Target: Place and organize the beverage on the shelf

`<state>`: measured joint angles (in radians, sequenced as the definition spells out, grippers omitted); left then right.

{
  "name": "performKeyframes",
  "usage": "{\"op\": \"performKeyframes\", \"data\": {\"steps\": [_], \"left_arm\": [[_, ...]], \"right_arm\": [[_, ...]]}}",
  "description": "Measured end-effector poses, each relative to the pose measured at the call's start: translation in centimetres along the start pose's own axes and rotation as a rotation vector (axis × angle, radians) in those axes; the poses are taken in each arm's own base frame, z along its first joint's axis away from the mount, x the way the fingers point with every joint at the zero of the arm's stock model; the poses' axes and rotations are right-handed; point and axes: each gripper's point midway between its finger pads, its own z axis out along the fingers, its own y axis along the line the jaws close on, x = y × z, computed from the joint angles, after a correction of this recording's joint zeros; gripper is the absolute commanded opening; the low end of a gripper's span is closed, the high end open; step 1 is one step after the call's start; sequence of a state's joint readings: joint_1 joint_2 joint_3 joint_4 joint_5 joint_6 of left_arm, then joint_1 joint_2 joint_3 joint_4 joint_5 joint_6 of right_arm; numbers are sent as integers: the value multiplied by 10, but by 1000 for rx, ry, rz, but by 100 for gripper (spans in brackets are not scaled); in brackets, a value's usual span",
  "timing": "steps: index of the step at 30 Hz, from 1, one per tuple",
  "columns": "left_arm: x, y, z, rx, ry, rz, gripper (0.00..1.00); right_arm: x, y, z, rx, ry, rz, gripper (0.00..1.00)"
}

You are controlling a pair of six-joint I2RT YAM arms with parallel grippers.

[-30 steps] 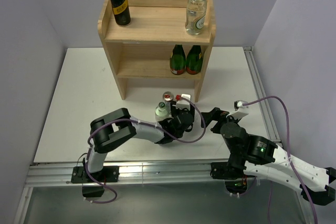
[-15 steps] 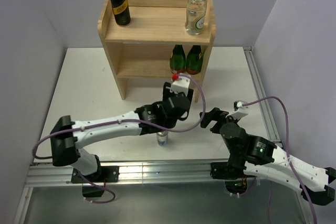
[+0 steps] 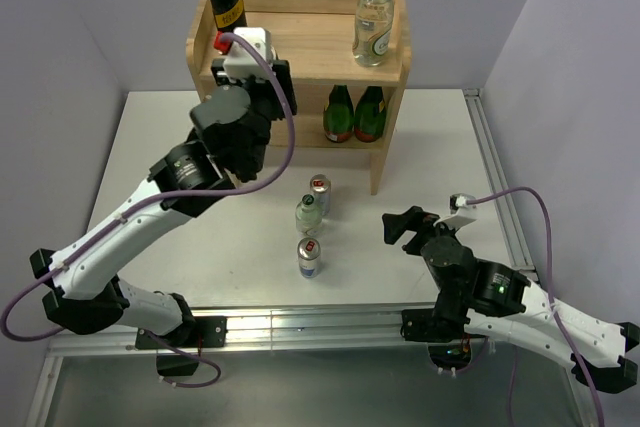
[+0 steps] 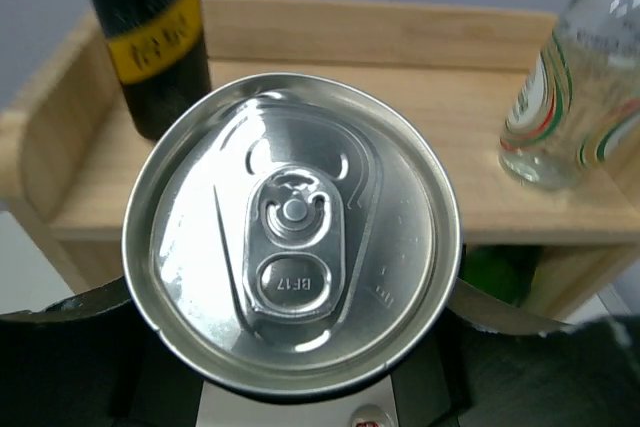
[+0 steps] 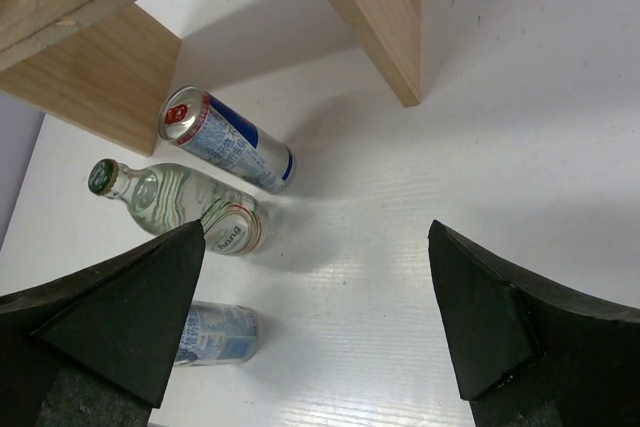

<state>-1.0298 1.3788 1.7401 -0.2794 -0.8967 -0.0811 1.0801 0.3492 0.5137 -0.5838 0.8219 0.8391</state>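
Note:
The bare board beside the gold-banded black can is outward of my left gripper. My left gripper will next carry the tall black can outward over the bare board (image 3: 264, 22) and let go of it.
My left gripper (image 3: 262, 87) is raised in front of the top board of the wooden shelf (image 3: 300, 52). In the left wrist view it (image 4: 295, 332) is shut on a can (image 4: 292, 237) whose silver lid fills the frame; the can's body is hidden. A black can with a gold band (image 3: 227, 3) and a clear green-capped bottle (image 3: 374, 19) stand on the top board. On the table are a silver-blue-red can (image 3: 319, 192), a clear bottle (image 3: 308, 215) and a second such can (image 3: 310, 258). My right gripper (image 3: 405, 227) is open and empty, right of them.
Two dark green bottles (image 3: 355, 113) stand on the lower shelf at the right. In the right wrist view the shelf's leg (image 5: 370, 17) is ahead, with the can (image 5: 228, 142), bottle (image 5: 180, 209) and other can (image 5: 215, 334) at left. Walls stand close on both sides.
My left arm has swung up from the table by the drinks to the front of the shelf's top board. The right arm has barely moved.

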Motion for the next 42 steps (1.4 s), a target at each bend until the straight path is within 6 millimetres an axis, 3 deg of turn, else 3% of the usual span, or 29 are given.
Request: {"op": "performKeyframes", "data": {"steps": [6,14,29,37,42], "left_arm": [[-51,21,-2,-40,-98,5,0],[-77,38,10,-102,-166,13,0],[-58,43,85,-170,-146,60,0],[-43,57,105,-187,-112,56,0],[-38,61,110,-185,-98,20,11]], "right_arm": [[3,-2,1,-1,0,-2,100],[2,-2,0,-7,-3,1,100],[0,-2,-1,-16,-8,1,100],[2,-3,0,-17,-8,1,100],[1,-2,-1,-23,-11,7,100]]}}
